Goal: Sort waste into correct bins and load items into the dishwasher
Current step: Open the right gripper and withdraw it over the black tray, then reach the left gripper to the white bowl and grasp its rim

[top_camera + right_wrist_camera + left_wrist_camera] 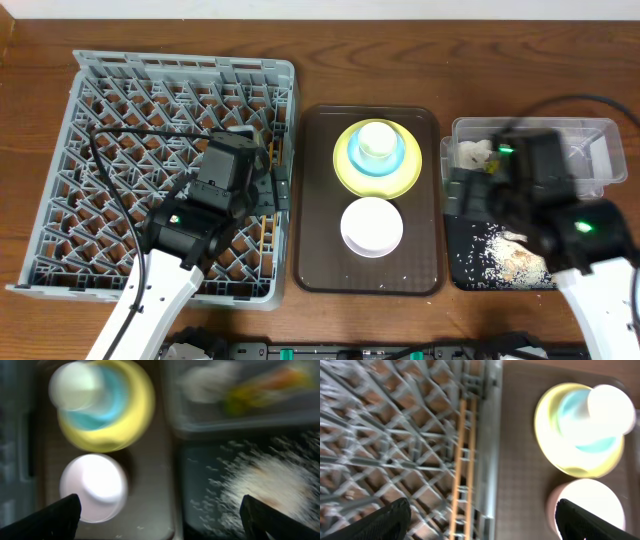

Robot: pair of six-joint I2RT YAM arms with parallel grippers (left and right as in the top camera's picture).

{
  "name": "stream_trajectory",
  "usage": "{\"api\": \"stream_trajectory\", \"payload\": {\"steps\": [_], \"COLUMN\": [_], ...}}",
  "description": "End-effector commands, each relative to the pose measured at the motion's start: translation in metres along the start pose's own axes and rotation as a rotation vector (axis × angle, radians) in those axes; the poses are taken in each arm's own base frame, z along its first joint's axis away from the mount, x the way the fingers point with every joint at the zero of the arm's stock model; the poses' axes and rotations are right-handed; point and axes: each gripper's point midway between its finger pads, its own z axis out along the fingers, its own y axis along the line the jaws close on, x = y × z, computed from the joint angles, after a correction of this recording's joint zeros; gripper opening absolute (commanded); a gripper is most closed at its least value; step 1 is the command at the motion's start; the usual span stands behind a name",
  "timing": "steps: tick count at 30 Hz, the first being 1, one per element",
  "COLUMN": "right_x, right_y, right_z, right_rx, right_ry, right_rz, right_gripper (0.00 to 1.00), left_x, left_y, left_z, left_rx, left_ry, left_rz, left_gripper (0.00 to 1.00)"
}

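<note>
My left gripper swings toward the right in the overhead view next and lowers onto the white bowl's rim by the black tray. The bowl sits outside the rack [100, 150], hence this move.
The grey dish rack [100, 150] stands at left, with the wooden chopsticks [266, 238] lying in it by its right wall. My left gripper [268, 190] hovers open and empty above them; the chopsticks [462, 460] and rack [370, 435] show blurred below it. The yellow-green plate [350, 170] carries the light blue bowl [400, 155] and the pale cup [378, 140]. The white bowl [371, 225] sits in front of them. My right gripper [465, 190] is open and empty over the edge between the clear tub [600, 130] and the black tray [465, 265]. The napkin [473, 152] and wrapper [260, 390] lie in the tub. Rice scraps [515, 262] lie in the black tray.
The plate stack and white bowl sit on a brown serving tray [315, 200] between the rack and the bins, with a few rice grains at its front. Both arms' cables hang over the rack and the tub. Both wrist views are motion-blurred.
</note>
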Motion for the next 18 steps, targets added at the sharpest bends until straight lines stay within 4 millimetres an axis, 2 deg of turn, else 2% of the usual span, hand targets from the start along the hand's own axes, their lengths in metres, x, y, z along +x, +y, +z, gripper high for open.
{"api": "stream_trajectory", "payload": {"steps": [1, 6, 9, 12, 13, 15, 18], "right_x": [-0.002, 0.003, 0.003, 0.003, 0.003, 0.003, 0.003], "right_y": [-0.036, -0.060, -0.061, -0.061, -0.061, -0.061, -0.061], "right_z": [-0.015, -0.025, -0.025, -0.023, -0.023, -0.022, -0.022], "right_rx": [0.083, 0.131, 0.133, 0.135, 0.135, 0.136, 0.136], "right_ry": [-0.037, -0.044, -0.043, -0.035, -0.035, -0.032, -0.032], "right_rz": [0.088, 0.171, 0.174, 0.174, 0.174, 0.175, 0.174], "right_gripper": [0.99, 0.99, 0.99, 0.99, 0.99, 0.99, 0.99], "left_x": [0.014, 0.040, 0.059, 0.069, 0.072, 0.064, 0.066], "left_y": [-0.042, -0.070, -0.089, -0.103, -0.105, -0.113, -0.127], "left_z": [-0.004, 0.005, 0.011, 0.017, 0.019, 0.025, 0.029], "left_rx": [0.235, 0.304, 0.323, 0.340, 0.338, 0.357, 0.412], "left_ry": [0.096, 0.194, 0.249, 0.275, 0.286, 0.249, 0.263], "left_rz": [-0.018, 0.009, 0.074, 0.118, 0.125, 0.132, 0.147], "left_gripper": [0.93, 0.93, 0.93, 0.93, 0.98, 0.98, 0.98]}}
